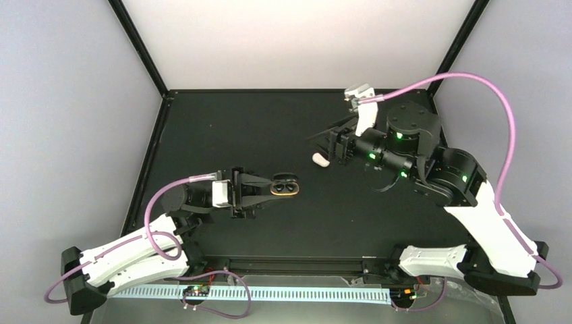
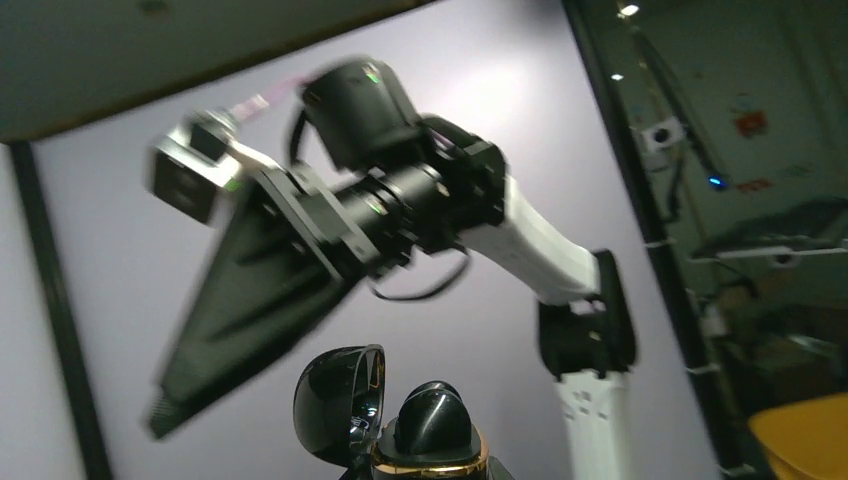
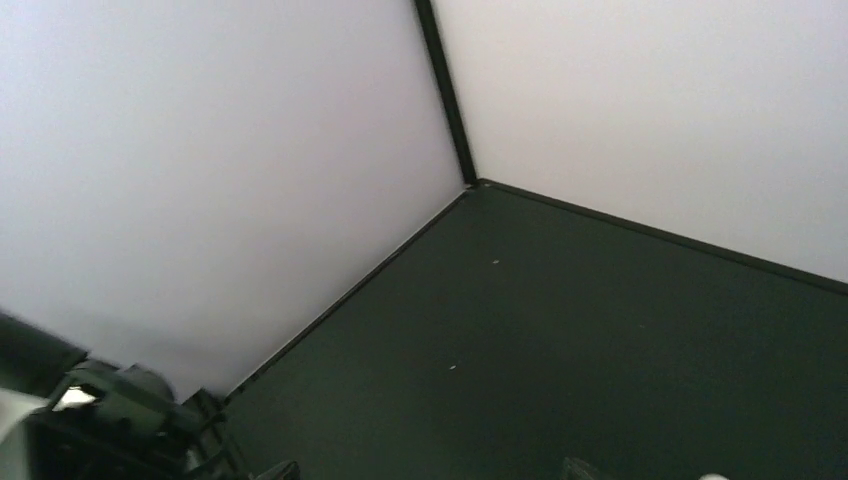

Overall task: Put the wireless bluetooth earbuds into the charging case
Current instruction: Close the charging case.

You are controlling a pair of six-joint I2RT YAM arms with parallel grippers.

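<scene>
My left gripper is to tip downward next and lower the charging case [image 1: 284,187] onto the bare mat beside the white oval piece to release it, because that spot is clear.
My left gripper [image 1: 268,187] is shut on the charging case [image 1: 284,187], which is dark with a gold rim, and holds it left of the mat's centre. The left wrist view shows its glossy lid [image 2: 335,400] open and one black earbud [image 2: 432,420] seated in the gold-rimmed base [image 2: 430,462]. In the top view the case shows two dark rounds; I cannot tell whether both hold buds. My right gripper [image 1: 324,144] is open and empty at the back right; its fingertips [image 3: 270,470] show at the right wrist view's bottom edge. A small white oval piece [image 1: 320,160] lies just beside it.
The black mat [image 1: 222,128] is bounded by a black frame and pale walls, with the back left corner post [image 3: 445,90] in the right wrist view. The right arm [image 2: 400,200] fills the left wrist view, blurred. Pink cables loop over both arms.
</scene>
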